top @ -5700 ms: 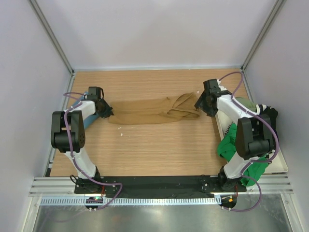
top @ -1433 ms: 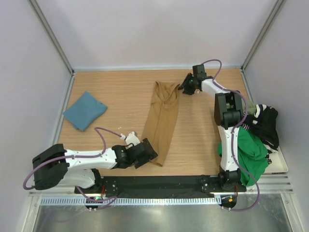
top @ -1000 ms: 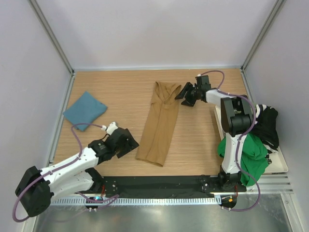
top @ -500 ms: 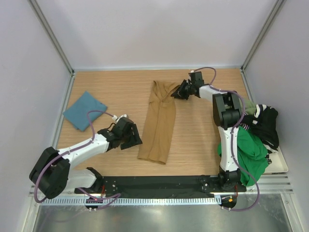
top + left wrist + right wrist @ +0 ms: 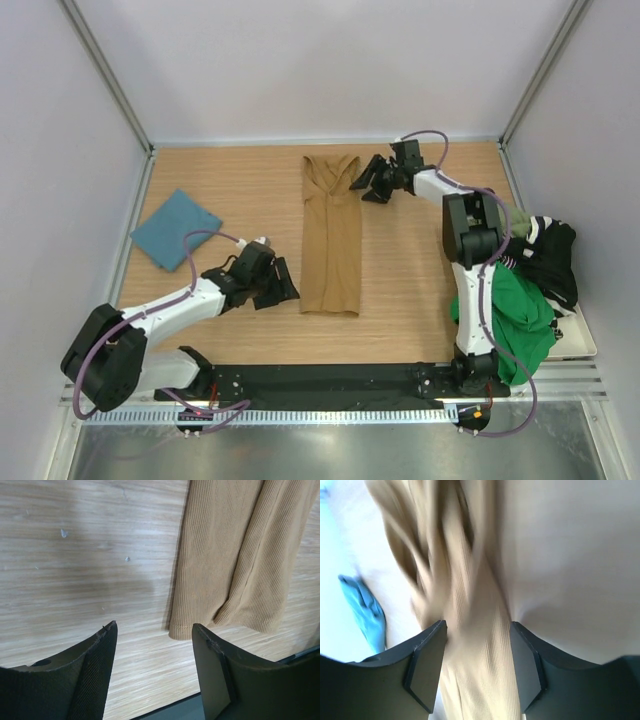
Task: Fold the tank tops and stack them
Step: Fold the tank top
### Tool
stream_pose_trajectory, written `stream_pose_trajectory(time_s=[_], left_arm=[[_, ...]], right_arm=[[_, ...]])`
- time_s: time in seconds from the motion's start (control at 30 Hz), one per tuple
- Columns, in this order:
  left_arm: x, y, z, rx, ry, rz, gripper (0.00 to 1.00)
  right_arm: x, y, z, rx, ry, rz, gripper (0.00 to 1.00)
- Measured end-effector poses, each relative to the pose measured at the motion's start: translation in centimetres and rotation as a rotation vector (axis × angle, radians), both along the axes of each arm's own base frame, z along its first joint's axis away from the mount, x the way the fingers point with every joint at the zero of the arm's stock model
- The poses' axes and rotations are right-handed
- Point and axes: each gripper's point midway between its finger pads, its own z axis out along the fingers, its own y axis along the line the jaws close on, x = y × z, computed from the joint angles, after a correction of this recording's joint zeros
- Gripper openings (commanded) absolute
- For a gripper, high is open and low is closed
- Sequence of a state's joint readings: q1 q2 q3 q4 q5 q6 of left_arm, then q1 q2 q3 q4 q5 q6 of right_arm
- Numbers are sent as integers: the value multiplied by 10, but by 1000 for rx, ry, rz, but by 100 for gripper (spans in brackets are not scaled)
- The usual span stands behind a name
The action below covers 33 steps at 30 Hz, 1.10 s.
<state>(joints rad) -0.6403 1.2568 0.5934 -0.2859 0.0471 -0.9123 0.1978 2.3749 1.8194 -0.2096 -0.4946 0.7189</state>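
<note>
My left gripper is open and the hem's other near corner lies free across from it, so my right gripper should move back along the tank top onto that corner.
A tan brown tank top (image 5: 331, 235), folded into a long narrow strip, lies flat down the middle of the table, with its straps at the far end. My left gripper (image 5: 287, 291) is open just left of its near hem. In the left wrist view the hem (image 5: 220, 625) lies beyond the open left gripper (image 5: 154, 625), apart from both fingers. My right gripper (image 5: 364, 184) is open beside the strap end. The right wrist view is blurred, with tan cloth (image 5: 475, 645) showing past the spread right gripper (image 5: 477, 623). A folded teal blue tank top (image 5: 175, 228) rests at the left.
At the right edge, green (image 5: 518, 318) and black (image 5: 548, 255) tops are heaped on a white tray (image 5: 582, 347). Metal frame posts and grey walls close the table in on three sides. The arm bases stand on a black rail (image 5: 330, 381) at the near edge.
The tan top has swung from a slant to straight and shifted toward the far edge. My right gripper closed briefly and stands open again. My left gripper edged right toward the hem.
</note>
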Motion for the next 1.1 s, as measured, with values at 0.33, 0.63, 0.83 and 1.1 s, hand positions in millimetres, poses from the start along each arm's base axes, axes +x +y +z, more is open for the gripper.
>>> stream_pose_trajectory(time_s=[0.33, 0.63, 0.83, 1.1], left_arm=[[-9, -5, 0, -20, 2, -30, 59], [-7, -13, 6, -43, 4, -54, 60], [-2, -18, 8, -43, 5, -59, 59], [-6, -21, -7, -28, 48, -67, 57]], right_arm=[[-179, -16, 73, -90, -45, 85, 56], [-326, 6, 21, -273, 37, 250, 56], [-361, -6, -14, -383, 106, 250, 56], [-361, 1, -18, -357, 88, 226, 53]])
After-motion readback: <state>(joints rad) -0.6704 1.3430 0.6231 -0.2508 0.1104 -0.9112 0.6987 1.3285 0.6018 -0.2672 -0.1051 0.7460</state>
